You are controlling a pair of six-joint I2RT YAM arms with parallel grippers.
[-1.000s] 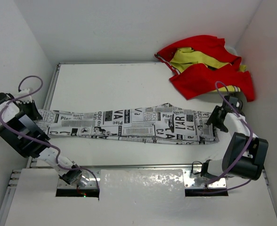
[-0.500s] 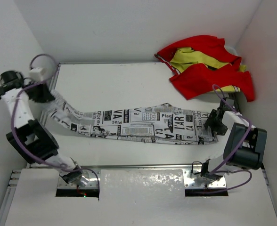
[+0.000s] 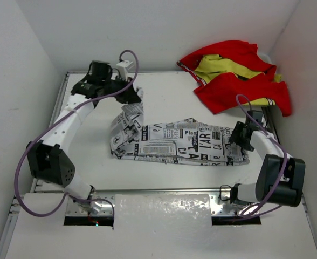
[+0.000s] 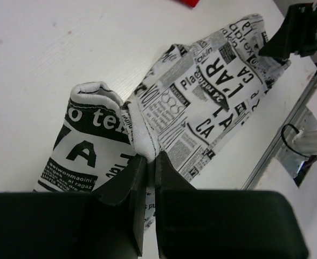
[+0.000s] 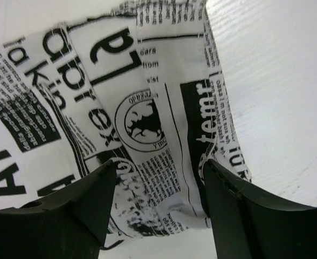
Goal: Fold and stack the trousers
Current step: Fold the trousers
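Observation:
The raised leg end needs to get over the trousers' printed middle [image 3: 179,143] [image 4: 190,114], so my left gripper will first move back and down, and then open.
The trousers [image 3: 180,141], white with black newspaper print, lie lengthwise across the middle of the table. My left gripper [image 3: 134,97] is shut on the leg end and holds it raised above the table at the back left, so the leg curves up from the flat part. In the left wrist view the jaws [image 4: 147,162] pinch a white hem fold of the trousers [image 4: 212,102]. My right gripper [image 3: 238,136] is open over the right end of the trousers. In the right wrist view its fingers [image 5: 159,172] straddle the printed cloth [image 5: 142,108] without closing on it.
A red and yellow garment [image 3: 234,75] lies bunched in the back right corner. White walls close in the table on the left, back and right. A metal rail [image 3: 164,190] runs along the front edge by the arm bases.
My left gripper has carried the leg end from the far left edge up and to the right, lifting and bending the leg over. The right gripper has shifted only slightly at the right end.

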